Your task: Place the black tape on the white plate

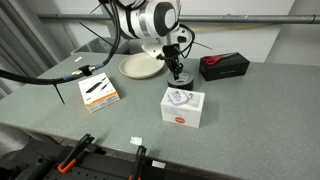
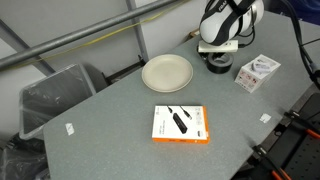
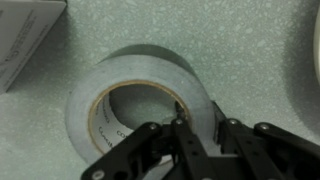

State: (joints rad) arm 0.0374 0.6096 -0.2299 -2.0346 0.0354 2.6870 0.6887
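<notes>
I will lift the black tape (image 2: 219,67) up with my gripper next, carry it over and down to the middle of the white plate (image 2: 167,73) and let it go there, because the plate is empty.
The black tape (image 3: 130,75) lies flat on the grey table; up close it looks grey with a lighter core. My gripper (image 3: 198,112) straddles the roll's near wall, one finger inside the hole and one outside, both pressed against the wall. In both exterior views the gripper (image 1: 177,62) (image 2: 217,52) reaches straight down onto the tape (image 1: 181,76) (image 2: 219,67), which rests on the table. The white plate (image 1: 140,66) (image 2: 167,72) sits empty just beside the tape, a short gap away.
A white box with a red mark (image 1: 183,106) (image 2: 256,72) stands close to the tape. A black box with a red item (image 1: 224,66) lies behind. An orange-edged flat box (image 1: 99,92) (image 2: 181,124) lies further off. A grey bin (image 2: 50,100) stands beside the table.
</notes>
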